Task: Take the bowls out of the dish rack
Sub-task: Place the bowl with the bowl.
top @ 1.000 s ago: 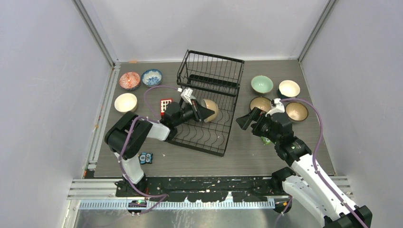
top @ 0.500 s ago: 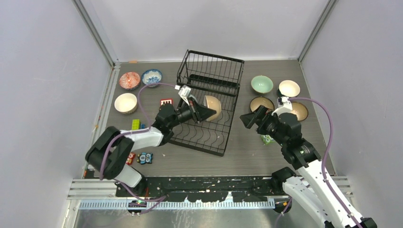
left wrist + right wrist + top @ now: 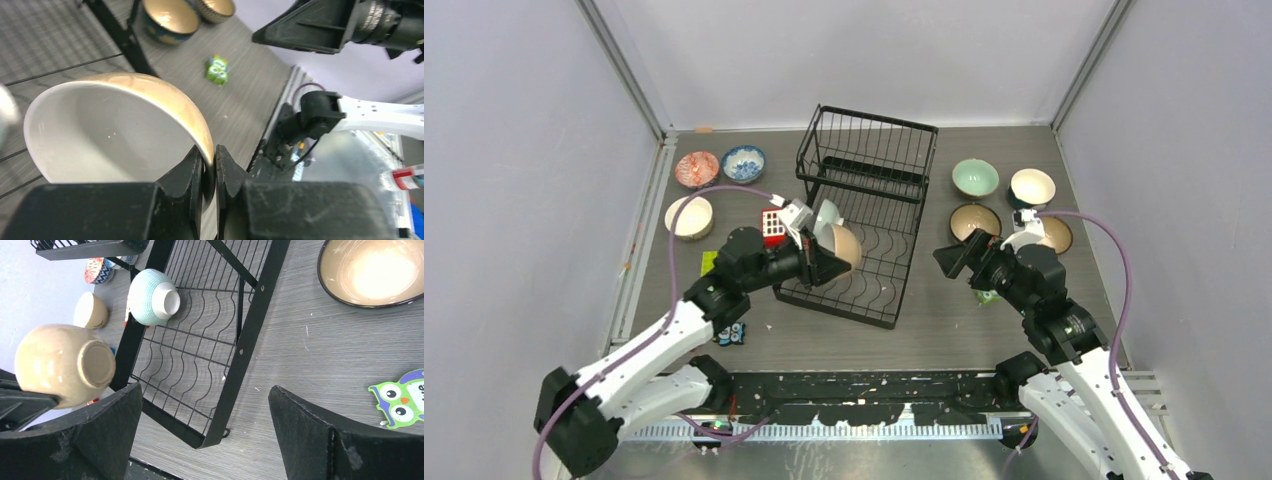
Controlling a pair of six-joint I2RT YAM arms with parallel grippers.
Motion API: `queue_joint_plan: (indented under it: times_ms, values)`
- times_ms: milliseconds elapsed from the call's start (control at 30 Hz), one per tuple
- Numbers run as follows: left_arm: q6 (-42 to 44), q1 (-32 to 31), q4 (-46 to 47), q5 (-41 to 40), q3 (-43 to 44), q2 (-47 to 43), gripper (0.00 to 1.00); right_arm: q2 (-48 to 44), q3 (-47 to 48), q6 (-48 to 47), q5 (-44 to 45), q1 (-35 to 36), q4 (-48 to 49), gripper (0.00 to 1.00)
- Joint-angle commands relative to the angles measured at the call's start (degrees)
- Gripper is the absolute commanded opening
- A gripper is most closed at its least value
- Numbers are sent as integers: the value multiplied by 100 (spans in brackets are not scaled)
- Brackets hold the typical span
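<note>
I will swing my left gripper over the cream bowl (image 3: pixel 689 218) and lower it to let go inside, because that bowl is below my gripper, to its left in the top view.
My left gripper (image 3: pixel 828 263) is shut on the rim of a tan bowl (image 3: pixel 843 243) with a white inside, holding it on its side over the near left part of the black wire dish rack (image 3: pixel 887 262). The left wrist view shows both fingers pinching that rim (image 3: pixel 209 159). A pale green ribbed bowl (image 3: pixel 150 296) lies on its side in the rack just beyond it. My right gripper (image 3: pixel 951 258) hangs open and empty right of the rack; the right wrist view looks past its gripper (image 3: pixel 204 392) at the rack's corner (image 3: pixel 240 352) and the held tan bowl (image 3: pixel 62 365).
Right of the rack stand a pale green bowl (image 3: pixel 975 178), a cream bowl (image 3: pixel 1032 186) and two brown bowls (image 3: pixel 973 219). On the left are a red patterned bowl (image 3: pixel 696 169), a blue-and-white bowl (image 3: pixel 743 162) and a cream bowl (image 3: pixel 689 216). A red block (image 3: pixel 772 225) and a green owl toy (image 3: pixel 400 400) lie nearby.
My left arm has drawn back toward the near left, carrying the tan bowl with it and uncovering the pale green bowl in the rack. The right gripper stays open and has barely shifted.
</note>
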Motion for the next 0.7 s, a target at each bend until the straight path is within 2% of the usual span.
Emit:
queue_joint_plan:
  times_ms: [0,133,267,400,500,667]
  values:
    - [1235,-3,-2574,-981,942,-667,0,-86,246,-146,-107,26,38,100]
    - [1630,-3,-4148,-2261,1702,-574,0,-86,233,-166,-120,77,65,100]
    - [1790,5,-5433,-3843,2579,14,0,-56,224,-188,-79,177,72,100]
    - [1749,148,-6228,-5071,3339,756,0,8,224,-159,-81,276,81,100]
    - [1721,689,-6397,-5147,3706,1210,0,28,222,-142,-54,361,95,100]
    - [1748,2023,-6246,-4507,3973,1725,0,49,275,-157,43,554,36,100]
